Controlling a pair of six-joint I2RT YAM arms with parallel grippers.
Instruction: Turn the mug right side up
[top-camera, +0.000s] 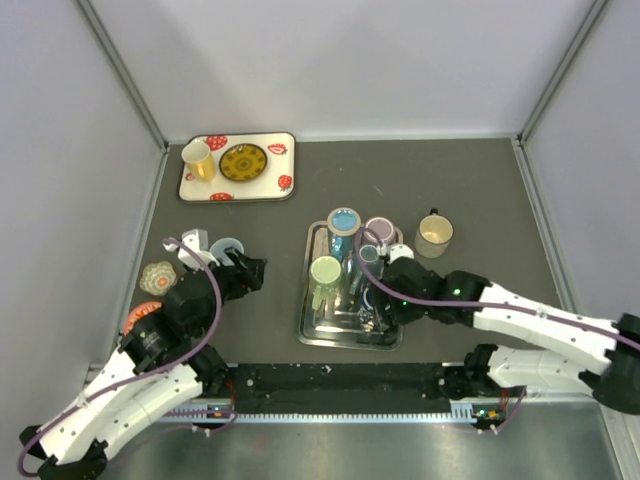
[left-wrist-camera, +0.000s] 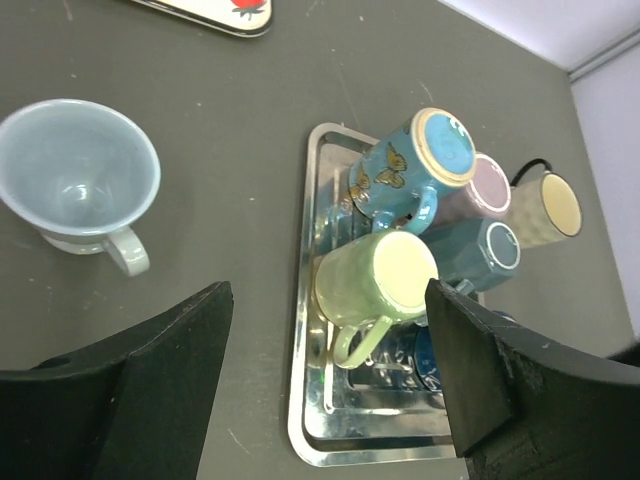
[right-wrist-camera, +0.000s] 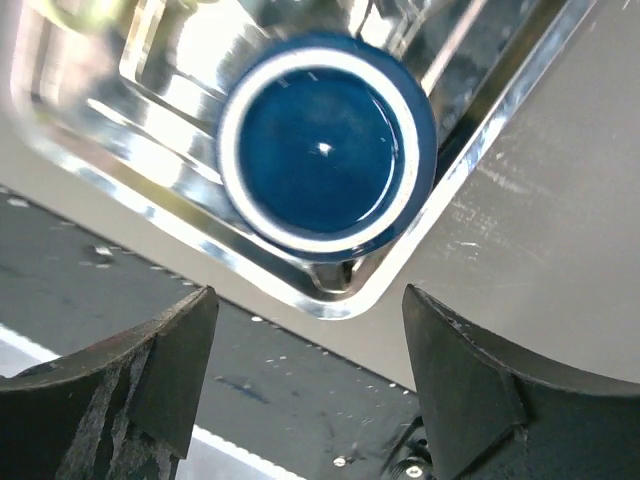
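The light blue mug's handle (left-wrist-camera: 128, 252) is below my left gripper and to the left in the wrist view, so my left gripper should next move to that side and lower onto it.
A silver tray (top-camera: 312, 325) holds several mugs standing upside down: a light green one (top-camera: 325, 271), a teal butterfly one (top-camera: 343, 222), a purple one (top-camera: 380, 231) and a dark teal one (top-camera: 369, 254). A dark blue mug (right-wrist-camera: 325, 160) sits base up in the tray's near right corner, its handle toward the corner. My right gripper (right-wrist-camera: 310, 375) is open just above and beside it, touching nothing; in the top view the right gripper (top-camera: 378, 297) hides this mug. My left gripper (top-camera: 252, 275) is open and empty, left of the tray (left-wrist-camera: 300, 400).
An upright light blue mug (left-wrist-camera: 80, 180) stands left of the tray. A beige mug (top-camera: 434, 234) stands upright to the tray's right. A strawberry-print tray (top-camera: 280, 180) at the back left holds a yellow cup and a plate. Small items (top-camera: 158, 277) lie by the left wall.
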